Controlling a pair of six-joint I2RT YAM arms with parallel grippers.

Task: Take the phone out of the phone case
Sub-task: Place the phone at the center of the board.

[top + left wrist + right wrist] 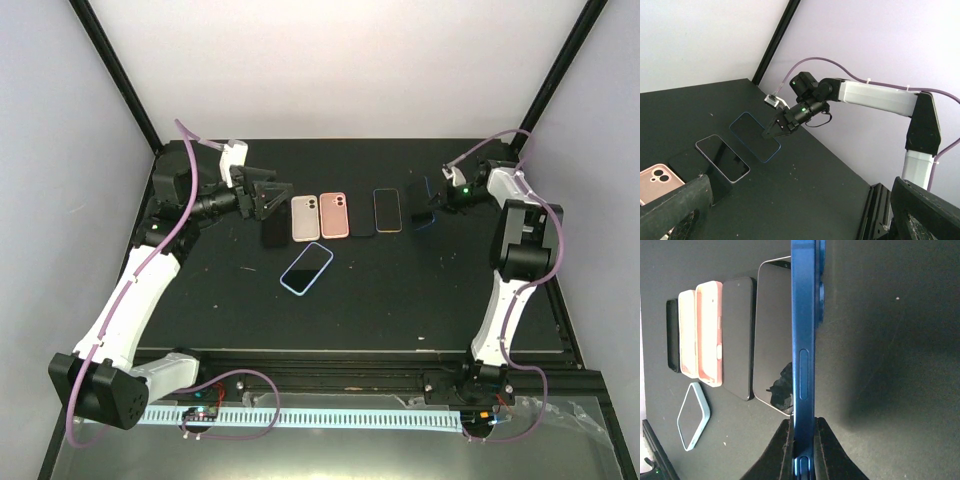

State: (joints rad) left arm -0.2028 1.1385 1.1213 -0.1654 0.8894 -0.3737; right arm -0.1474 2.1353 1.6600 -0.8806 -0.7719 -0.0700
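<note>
I should lower my right gripper toward the metal-rimmed phone and set the blue phone on the bare table beside it.
My right gripper [803,440] is shut on the long edge of a blue phone [804,330], which shows edge-on with its side buttons toward the camera. From above, that phone [422,205] is at the right end of a row, with the right gripper [437,200] at its right side. A light-blue phone case [306,268] lies flat in front of the row; whether a phone is in it I cannot tell. My left gripper [270,200] hovers open at the row's left end, above a black case [273,232], with nothing between its fingers [675,210].
The row also holds a pale pink case [305,218], a salmon pink case [334,215], a black phone [361,222] and a metal-rimmed phone [387,210]. White walls and black frame posts close in the black table [400,300] on three sides.
</note>
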